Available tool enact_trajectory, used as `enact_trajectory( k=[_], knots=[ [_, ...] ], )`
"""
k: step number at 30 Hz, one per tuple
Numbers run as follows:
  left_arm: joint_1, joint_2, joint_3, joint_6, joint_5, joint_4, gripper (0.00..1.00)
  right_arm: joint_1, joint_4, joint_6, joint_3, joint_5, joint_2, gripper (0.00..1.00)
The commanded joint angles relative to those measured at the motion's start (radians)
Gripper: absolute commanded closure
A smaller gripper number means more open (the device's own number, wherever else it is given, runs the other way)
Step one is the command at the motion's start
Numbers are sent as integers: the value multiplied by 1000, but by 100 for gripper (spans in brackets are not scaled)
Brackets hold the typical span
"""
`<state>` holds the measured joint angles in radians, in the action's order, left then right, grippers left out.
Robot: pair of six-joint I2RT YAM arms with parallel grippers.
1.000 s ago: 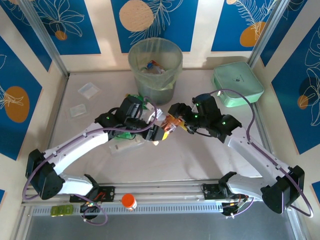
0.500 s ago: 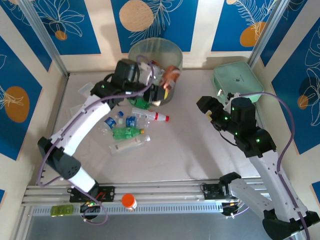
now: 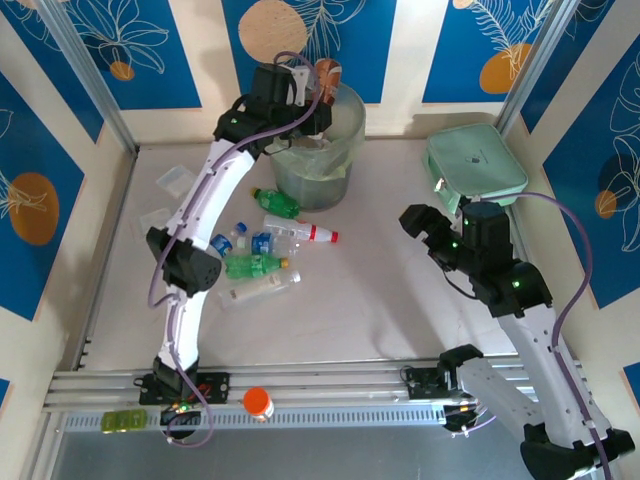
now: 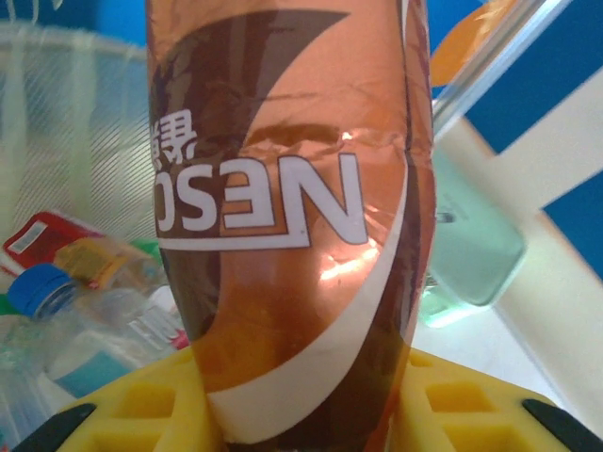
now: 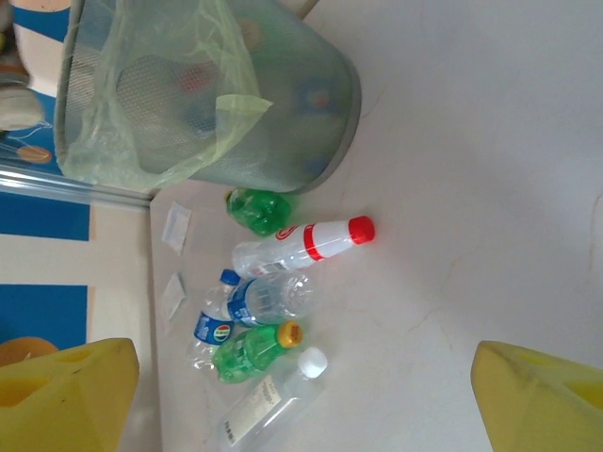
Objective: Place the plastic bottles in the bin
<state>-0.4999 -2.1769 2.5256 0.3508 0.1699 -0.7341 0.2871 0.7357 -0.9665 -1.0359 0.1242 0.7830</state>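
Observation:
Next, my left gripper lowers the brown and orange bottle into the bin's opening (image 3: pixel 343 120) (image 4: pixel 85 188) and releases it, since that opening lies below the gripper.
A plastic bottle (image 4: pixel 292 188) with a brown and orange label stands between the yellow fingers (image 4: pixel 122 410) of my left gripper (image 4: pixel 301 414), which is shut on it. The overhead view has that bottle (image 3: pixel 328 74) and the left gripper (image 3: pixel 316 98) above the rim of the bin (image 3: pixel 315 150), a grey-green bucket with a clear liner. Other bottles (image 4: pixel 57 282) lie inside the bin. Several more bottles lie on the table left of centre: green (image 3: pixel 275 203), red-capped (image 3: pixel 300 233), blue-labelled (image 3: pixel 235 241), yellow-capped green (image 3: pixel 255 266) and clear white-capped (image 3: pixel 260 290). My right gripper (image 3: pixel 428 232) hangs open and empty at the right.
A mint-green lidded box (image 3: pixel 476 165) sits at the back right. Two flat clear packets (image 3: pixel 178 180) lie at the back left. An orange-capped item (image 3: pixel 257 402) rests on the front rail. From the right wrist, the bin (image 5: pixel 207 104) stands beyond the bottle cluster (image 5: pixel 268 297).
My left arm has swung from the table centre up to the bin's rim, carrying the brown-labelled bottle. The right arm has pulled back to the right with its gripper open.

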Motion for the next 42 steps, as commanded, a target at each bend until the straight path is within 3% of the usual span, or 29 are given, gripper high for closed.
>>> enact_trajectory(
  k=[1, 9, 17, 23, 28, 30, 42],
  knots=[
    [16, -34, 32, -55, -46, 72, 71, -8, 46, 61, -6, 41, -17, 9],
    [46, -118, 32, -53, -31, 125, 70, -16, 49, 69, 20, 51, -27, 9],
    [54, -162, 24, -7, 59, 151, 63, -18, 40, 84, 28, 63, -22, 9],
    [52, -173, 18, 41, 117, 165, 50, -19, 27, 78, 40, 63, -18, 9],
    [52, -168, 17, 60, 117, 166, 26, -20, 31, 80, 46, 69, -19, 9],
    [52, -160, 17, 64, 119, 169, 22, -22, 31, 81, 44, 71, -21, 9],
    [46, -42, 17, 42, 139, 152, 21, -20, 36, 89, 22, 53, -22, 10]
  ],
)
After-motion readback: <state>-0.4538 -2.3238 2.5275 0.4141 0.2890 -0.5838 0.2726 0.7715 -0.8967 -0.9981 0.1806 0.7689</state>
